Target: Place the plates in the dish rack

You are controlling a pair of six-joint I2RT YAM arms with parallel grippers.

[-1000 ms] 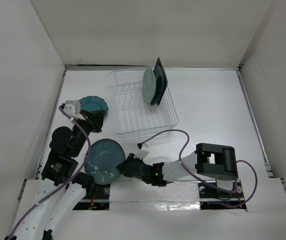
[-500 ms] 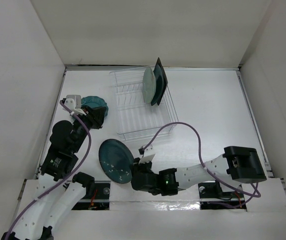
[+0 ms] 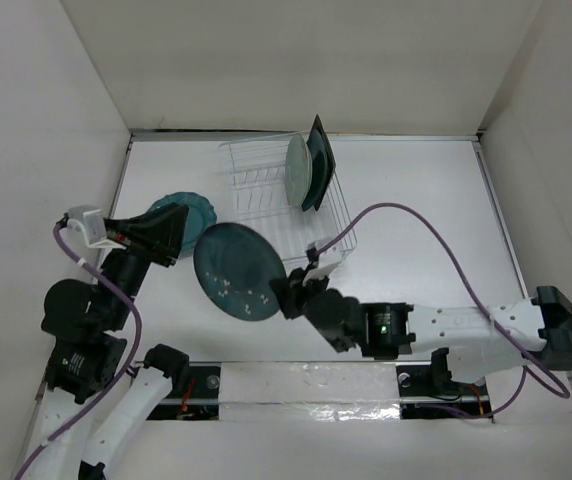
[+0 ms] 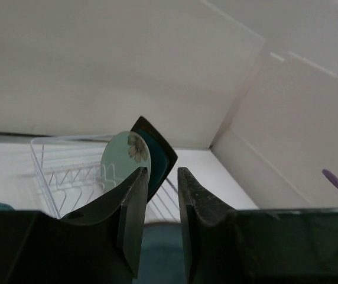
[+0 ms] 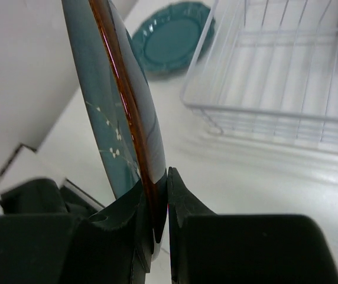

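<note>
My right gripper moves outward next, lowers the plate into the bare ribs beside the pale green plate [image 3: 297, 168] and releases it, because those ribs stand empty.
My right gripper [image 3: 284, 297] is shut on the rim of the round grey-teal plate [image 3: 236, 272] and holds it tilted on edge above the table, just front-left of the clear dish rack [image 3: 266, 245]. In the right wrist view the fingers [image 5: 160, 201] pinch that plate [image 5: 119, 106]. The pale green plate [image 3: 297, 168], the dark teal square plate [image 3: 313, 185] and the black square plate [image 3: 322, 152] stand in the rack's right end. The small scalloped teal plate [image 3: 194, 208] lies flat left of the rack. My left gripper [image 3: 178, 228] hovers over its near edge, open and empty.
White walls enclose the table on three sides. The rack's left part [image 4: 62, 171] shows bare ribs. The right wrist view shows the scalloped plate [image 5: 172, 44] and the rack's front wall [image 5: 275, 112]. The right arm's purple cable [image 3: 406, 215] loops over the table right of the rack.
My right gripper has lifted the grey-teal plate from near the front edge and carried it up toward the rack. My left arm has swung back to the left and risen.
</note>
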